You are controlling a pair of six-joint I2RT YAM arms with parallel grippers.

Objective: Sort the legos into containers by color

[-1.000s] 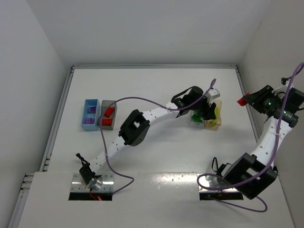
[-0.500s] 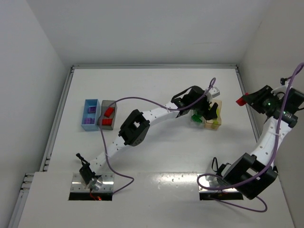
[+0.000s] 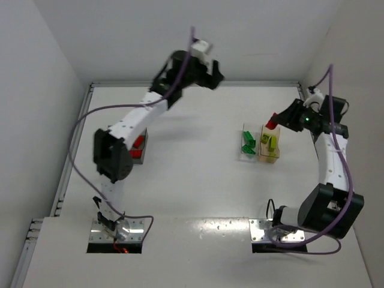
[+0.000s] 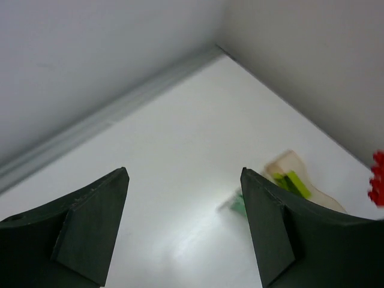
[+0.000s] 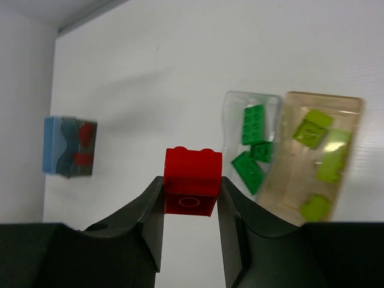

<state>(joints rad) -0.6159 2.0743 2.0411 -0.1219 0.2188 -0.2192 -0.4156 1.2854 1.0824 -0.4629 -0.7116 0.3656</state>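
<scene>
My right gripper will next swing across the table past the clear bin and then go down over the red legos, because those legos are in the dark grey bin (image 5: 81,150).
My right gripper (image 5: 191,193) is shut on a red lego (image 5: 192,179) and holds it in the air; in the top view that gripper (image 3: 273,123) hangs just behind the tan-orange bin (image 3: 270,157). The clear bin (image 3: 242,155) holds green legos (image 3: 247,143), and the tan-orange bin holds yellow-green legos (image 3: 269,141). My left gripper (image 3: 210,72) is raised near the back wall, open and empty (image 4: 183,174). The dark grey bin (image 5: 81,150) holds red legos beside the light blue bin (image 5: 53,147). Purple legos are hidden.
White walls enclose the table on the back, left and right. My left arm's elbow (image 3: 111,157) covers the light blue bin in the top view. Both base plates (image 3: 117,230) sit at the near edge.
My left arm has swung away from the clear and tan-orange bins, up to the back wall, open. My right gripper has carried the red lego leftward toward the tan-orange bin.
</scene>
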